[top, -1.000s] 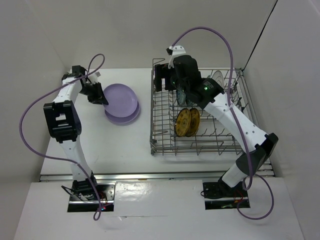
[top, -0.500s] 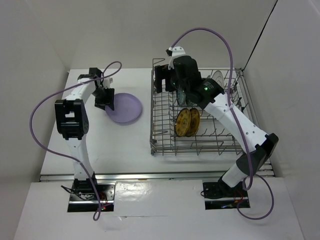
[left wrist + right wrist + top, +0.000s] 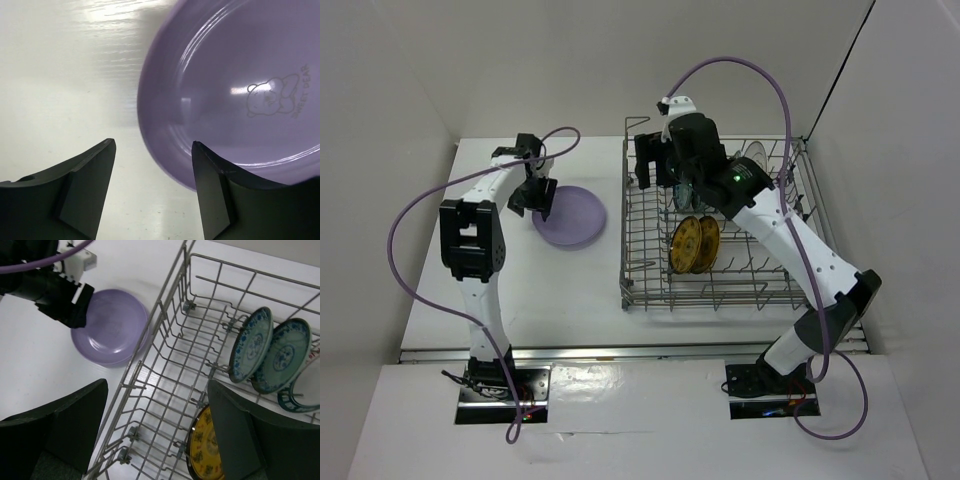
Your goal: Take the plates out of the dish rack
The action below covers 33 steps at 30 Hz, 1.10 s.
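The robot's right gripper needs to swing past the teal plates next, toward the right in the top view, while turning. Then it should lower onto the white plate's upright rim [image 3: 756,151] across the rack.
A lavender plate [image 3: 572,214] lies flat on the white table, left of the dish rack [image 3: 708,303]. My left gripper [image 3: 534,199] stands open at its left rim; in the left wrist view the plate [image 3: 240,85] runs past the right fingertip [image 3: 200,150], and nothing is held between the jaws. My right gripper [image 3: 646,166] hovers open over the rack's far left corner. Below it, in the right wrist view, are bare wires, two teal plates [image 3: 251,345], and a yellow plate [image 3: 206,452]. Two yellow plates [image 3: 694,243] stand upright mid-rack.
A white plate with a dark rim [image 3: 756,155] stands at the rack's far right. White walls close in the table on the left, back and right. The left arm's purple cable [image 3: 410,215] loops over the left side of the table.
The left gripper brought the tilted lavender plate down flat, opened and let it go. The right arm has barely moved.
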{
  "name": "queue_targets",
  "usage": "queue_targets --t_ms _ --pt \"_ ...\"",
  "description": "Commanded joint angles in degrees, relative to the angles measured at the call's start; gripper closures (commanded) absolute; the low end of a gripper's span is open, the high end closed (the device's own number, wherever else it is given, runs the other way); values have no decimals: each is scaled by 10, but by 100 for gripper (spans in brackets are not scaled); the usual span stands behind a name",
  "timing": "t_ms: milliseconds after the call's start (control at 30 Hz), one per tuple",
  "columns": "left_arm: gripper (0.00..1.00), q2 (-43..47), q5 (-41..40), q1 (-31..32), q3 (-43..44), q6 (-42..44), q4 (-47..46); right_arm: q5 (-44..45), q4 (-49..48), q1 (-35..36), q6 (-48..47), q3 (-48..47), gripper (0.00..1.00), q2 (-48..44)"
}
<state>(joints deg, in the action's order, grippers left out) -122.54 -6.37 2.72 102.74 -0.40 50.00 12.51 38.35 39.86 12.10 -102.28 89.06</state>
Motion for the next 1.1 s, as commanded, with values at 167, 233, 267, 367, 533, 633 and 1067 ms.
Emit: queue_targets --t_ms 167,233,267,367,533,633,1067 --pt "24 61 -55 14 15 -12 19 105 141 -33 69 -88 9 -2" --pt "24 77 -37 14 21 -20 25 97 222 -96 75 -110 9 34" --pt "24 85 -29 14 21 -20 25 97 244 -122 80 -110 9 45" --pt "24 127 10 14 21 -26 25 144 246 -187 73 -64 9 48" --pt "24 191 57 14 2 -26 11 103 93 -303 54 34 16 19" --pt "24 209 57 14 -3 -26 16 82 43 -365 54 62 24 25" --pt "25 245 22 14 -55 -8 12 -77 -68 -426 15 114 44 122"
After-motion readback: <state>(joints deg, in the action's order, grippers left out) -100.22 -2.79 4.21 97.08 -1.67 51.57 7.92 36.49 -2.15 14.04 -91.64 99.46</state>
